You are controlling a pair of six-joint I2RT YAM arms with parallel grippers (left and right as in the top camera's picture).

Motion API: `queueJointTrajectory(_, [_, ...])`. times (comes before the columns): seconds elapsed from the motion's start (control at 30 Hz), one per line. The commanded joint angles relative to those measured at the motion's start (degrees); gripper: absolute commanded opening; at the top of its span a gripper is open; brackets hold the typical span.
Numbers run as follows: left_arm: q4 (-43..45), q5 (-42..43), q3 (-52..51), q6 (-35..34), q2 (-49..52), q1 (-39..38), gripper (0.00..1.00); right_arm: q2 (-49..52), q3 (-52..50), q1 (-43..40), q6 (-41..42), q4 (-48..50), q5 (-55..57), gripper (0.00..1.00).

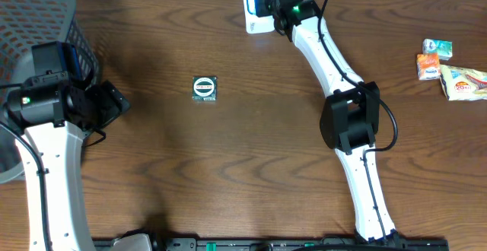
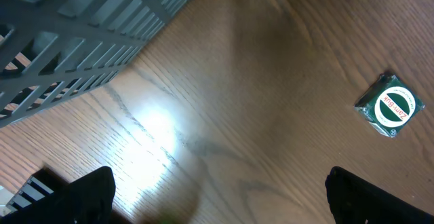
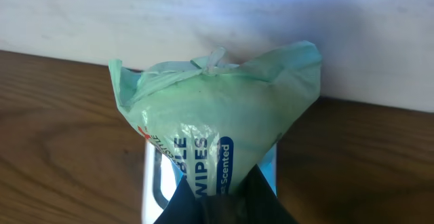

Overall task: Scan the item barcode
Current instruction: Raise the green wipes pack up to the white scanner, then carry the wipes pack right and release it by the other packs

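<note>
The robot's right gripper will next take the wipes from the scanner [image 1: 255,24] toward the right in the overhead view and let go of them beside the orange packet, where bare wood shows.
My right gripper [image 3: 224,198] is shut on the lower end of a pale green pack of wipes [image 3: 217,108], which bunches up above the fingers. The pack hangs over a white scanner [image 3: 150,183] lying at the table's far edge against the wall. In the overhead view the right gripper [image 1: 268,4] sits above that scanner [image 1: 255,24], and the arm hides most of the pack. No barcode shows on the pack. My left gripper [image 2: 217,187] is open over bare wood at the left, next to the basket; its fingers [image 2: 88,193] hold nothing.
A grey slatted basket [image 1: 46,23] stands at the far left, close to the left arm. A small dark green packet with a round white label [image 1: 205,88] lies mid-table, also in the left wrist view [image 2: 389,106]. Three snack packets [image 1: 437,49] [image 1: 428,66] [image 1: 464,82] lie at the right edge.
</note>
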Motion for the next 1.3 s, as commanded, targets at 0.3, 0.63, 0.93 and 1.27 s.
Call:
queueJointTrajectory(0.3, [-0.26,-0.94,-0.11,-0.33,-0.24,0.20,0.97,-10.64,1.79,-12.76,0.39,-18.93,8.83,0.01])
queueJointTrajectory(0.63, [-0.26,-0.96,-0.11,-0.33,-0.24,0.20,0.97,-10.49,1.14,-27.19,-3.23,-38.73,18.99,0.01])
queueJointTrajectory(0.93, [-0.26,-0.94,-0.11,-0.33,-0.24,0.20,0.97,-10.49,-1.64,-36.94,-1.68,-42.93,8.83,0.74])
queueJointTrajectory(1.27, [-0.26,-0.94,-0.11,-0.33,-0.24,0.20,0.98,-10.49,-2.05,-36.59,-1.68,-47.43,-9.55,0.80])
